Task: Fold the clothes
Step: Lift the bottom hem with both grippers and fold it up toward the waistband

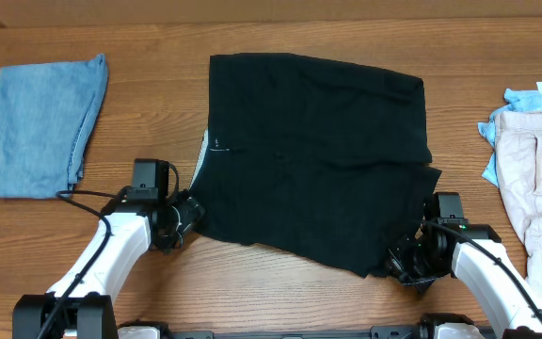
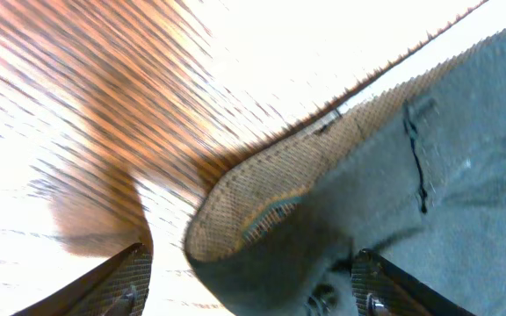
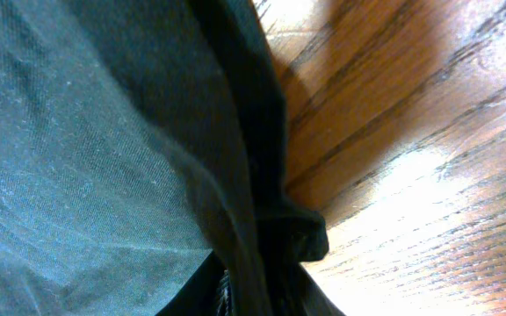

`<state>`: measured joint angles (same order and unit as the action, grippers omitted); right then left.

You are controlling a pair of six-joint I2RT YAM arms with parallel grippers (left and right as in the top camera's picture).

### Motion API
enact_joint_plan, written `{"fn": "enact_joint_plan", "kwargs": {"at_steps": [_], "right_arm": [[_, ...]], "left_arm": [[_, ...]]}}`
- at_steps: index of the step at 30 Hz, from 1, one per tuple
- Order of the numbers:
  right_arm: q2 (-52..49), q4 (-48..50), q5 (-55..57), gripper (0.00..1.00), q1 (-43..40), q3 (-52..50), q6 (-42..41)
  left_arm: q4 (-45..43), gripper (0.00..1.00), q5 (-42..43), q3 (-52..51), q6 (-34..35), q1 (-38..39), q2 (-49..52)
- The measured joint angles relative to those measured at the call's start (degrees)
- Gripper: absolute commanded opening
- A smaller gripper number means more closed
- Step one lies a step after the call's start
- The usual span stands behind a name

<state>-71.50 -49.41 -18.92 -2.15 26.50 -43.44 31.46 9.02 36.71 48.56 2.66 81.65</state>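
My right gripper lifts the pinched corner next and carries it outward over the still-flat fabric to release it there, since the shorts' far edge [image 1: 386, 79] lies outward.
Black shorts [image 1: 313, 151] lie spread flat in the middle of the table. My left gripper [image 1: 184, 218] is at their near left corner. In the left wrist view its fingers [image 2: 249, 285] stand wide apart, with the folded waistband corner [image 2: 271, 197] and its tan mesh lining between them. My right gripper [image 1: 405, 262] is at the near right hem corner. In the right wrist view its fingers [image 3: 266, 294] are closed tight on a bunched fold of the black fabric [image 3: 262, 175].
A folded light-blue denim garment [image 1: 45, 122] lies at the far left. A pile of beige and light-blue clothes [image 1: 534, 179] lies at the right edge. Bare wood table [image 1: 280, 282] runs along the front.
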Motion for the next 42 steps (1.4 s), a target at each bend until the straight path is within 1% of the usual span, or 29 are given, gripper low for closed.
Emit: {"fn": "enact_joint_plan", "kwargs": {"at_steps": [1, 2, 3, 4, 5, 13, 16, 20, 21, 23, 27, 30, 33, 35, 38, 42], "right_arm": [[0.0, 0.0, 0.0, 0.17, 0.0, 0.0, 0.0], [0.0, 0.0, 0.0, 0.13, 0.0, 0.0, 0.0], [0.0, 0.1, 0.0, 0.09, 0.0, 0.0, 0.0], [0.0, 0.1, 0.0, 0.05, 0.0, 0.0, 0.1], [0.0, 0.2, 0.0, 0.04, 0.0, 0.0, 0.3], [-0.1, 0.0, 0.1, 0.04, 0.0, 1.0, 1.2], [-0.3, -3.1, 0.3, 0.04, 0.0, 5.1, 3.5], [-0.3, -8.8, 0.9, 0.04, 0.0, 11.7, 6.6], [-0.3, -10.5, 1.4, 0.04, 0.0, 13.0, 7.5], [-0.3, -12.7, 1.8, 0.04, 0.0, 14.2, 8.3], [-0.4, -19.0, 3.2, 0.04, 0.0, 20.9, 10.2], [-0.5, -24.2, 5.2, 0.04, 0.0, 26.9, 10.9], [-0.6, -29.3, 5.9, 0.04, 0.0, 35.4, 12.7], [-0.6, -31.4, 6.3, 0.04, 0.0, 39.5, 14.3], [-2.2, -32.7, 7.4, 0.04, 0.0, 44.9, 15.5], [-8.8, -33.4, 7.8, 0.04, 0.1, 52.5, 16.7]], "left_arm": [[0.0, 0.51, 0.0, 0.0, 0.0, -0.6, 0.0], [0.1, 0.35, 0.2, 0.0, -0.4, -0.6, 0.0], [0.2, 0.25, 0.5, 0.0, -0.5, -0.5, 0.0], [0.2, 0.11, 0.6, 0.0, -0.8, -0.6, 0.0], [0.2, 0.04, 0.7, 0.0, -1.2, -0.5, 0.0], [0.5, 0.04, 1.2, 0.0, -6.0, -0.6, 0.0], [2.3, 0.04, 2.4, 0.1, -8.2, -0.6, 0.0], [9.7, 0.04, 3.1, 2.4, -11.6, -0.5, -0.2], [12.9, 0.04, 3.2, 3.9, -12.8, -0.6, -1.1], [16.3, 0.04, 3.3, 5.8, -14.3, -0.5, -3.7], [24.1, 0.04, 3.4, 8.9, -15.5, -0.5, -14.7], [32.2, 0.04, 3.5, 11.5, -16.2, -0.5, -20.7], [38.9, 0.06, 3.5, 16.3, -17.5, -0.5, -21.8], [42.6, 0.04, 3.5, 20.3, -18.4, -0.5, -21.9], [42.6, 0.04, 3.5, 24.8, -18.8, -0.5, -21.9], [37.0, 0.04, 3.7, 27.7, -19.0, -0.5, -20.4]]}}
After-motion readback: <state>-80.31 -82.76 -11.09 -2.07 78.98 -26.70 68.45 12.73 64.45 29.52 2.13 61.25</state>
